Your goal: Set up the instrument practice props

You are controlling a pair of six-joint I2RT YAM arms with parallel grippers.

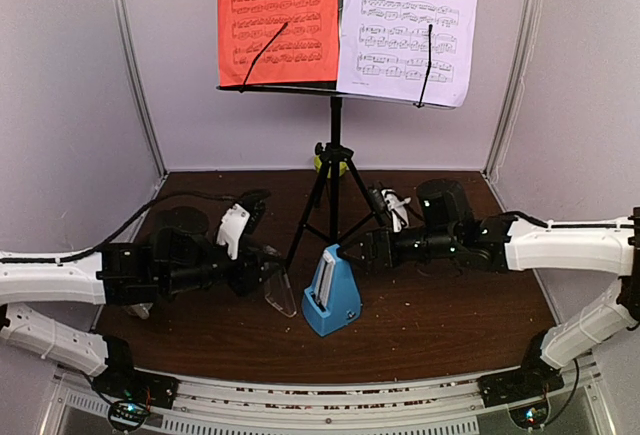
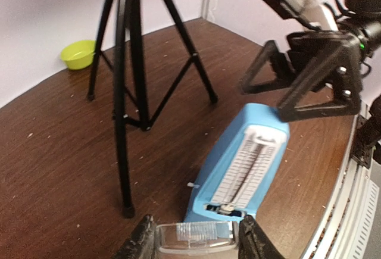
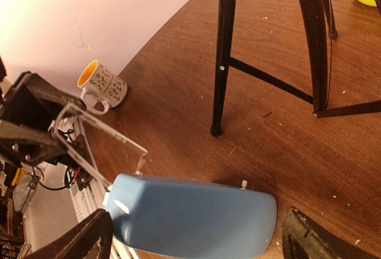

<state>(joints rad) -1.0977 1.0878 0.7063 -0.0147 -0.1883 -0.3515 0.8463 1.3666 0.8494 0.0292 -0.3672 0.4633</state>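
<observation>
The clear cover should come down and be released once my left gripper swings away from the metronome [image 1: 331,295], as bare tabletop lies below, to its left in the top view.
The black music stand [image 1: 335,145] rises on its tripod at the back, with the red sheet [image 1: 277,17] and the white sheet [image 1: 408,25] on its desk. In front of the tripod the blue metronome [image 1: 331,295] stands uncovered on the table, its pendulum face [image 2: 247,167] showing. My left gripper [image 1: 262,277] is shut on the clear cover [image 2: 196,235], holding it just left of the metronome. My right gripper [image 1: 374,249] is open, its fingers [image 2: 312,77] spread wide on either side of the metronome's back [image 3: 196,214] without touching it.
A white patterned mug [image 3: 104,85] stands by the left wall behind my left arm. A small green bowl [image 2: 77,53] sits at the back behind the tripod legs [image 2: 128,92]. The grey walls close in on three sides.
</observation>
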